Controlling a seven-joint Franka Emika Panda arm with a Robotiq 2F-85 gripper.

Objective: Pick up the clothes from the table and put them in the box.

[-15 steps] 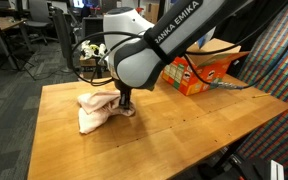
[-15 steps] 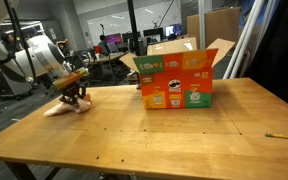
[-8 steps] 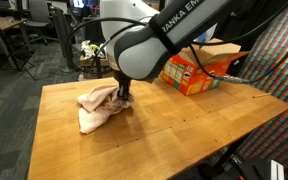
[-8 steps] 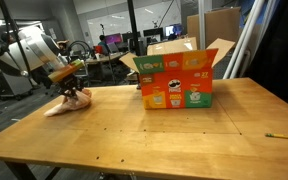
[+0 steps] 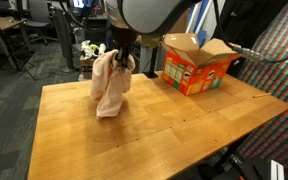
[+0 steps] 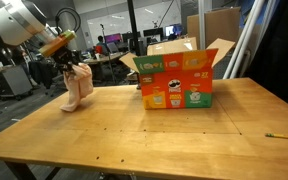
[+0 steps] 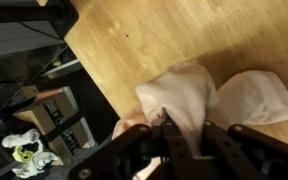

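Note:
The cloth goes up and across to above the box's open top [image 5: 198, 46] next, and my gripper releases it there. The cloth hangs lower than the box's upright flaps.
A pale pink cloth [image 5: 109, 85] hangs from my gripper [image 5: 123, 58], lifted above the wooden table [image 5: 174, 120]; its lower end hangs close to the tabletop. It also shows in an exterior view [image 6: 76, 86] near the table's far left corner under the gripper [image 6: 69, 64]. In the wrist view the jaws [image 7: 183, 133] are shut on a fold of the cloth [image 7: 194, 95]. The open orange cardboard box [image 5: 197, 62] stands at the far side of the table, its flaps up [image 6: 176, 78], well apart from the cloth.
The table's edges drop off on all sides. Office desks, chairs and monitors stand behind the table [image 6: 114, 50]. A pencil [image 6: 283, 136] lies near the table's right edge. A striped panel [image 5: 279, 50] stands next to the table.
The gripper, shut on the cloth, has risen from the tabletop. The cloth went from lying bunched on the table to hanging lifted beneath the jaws.

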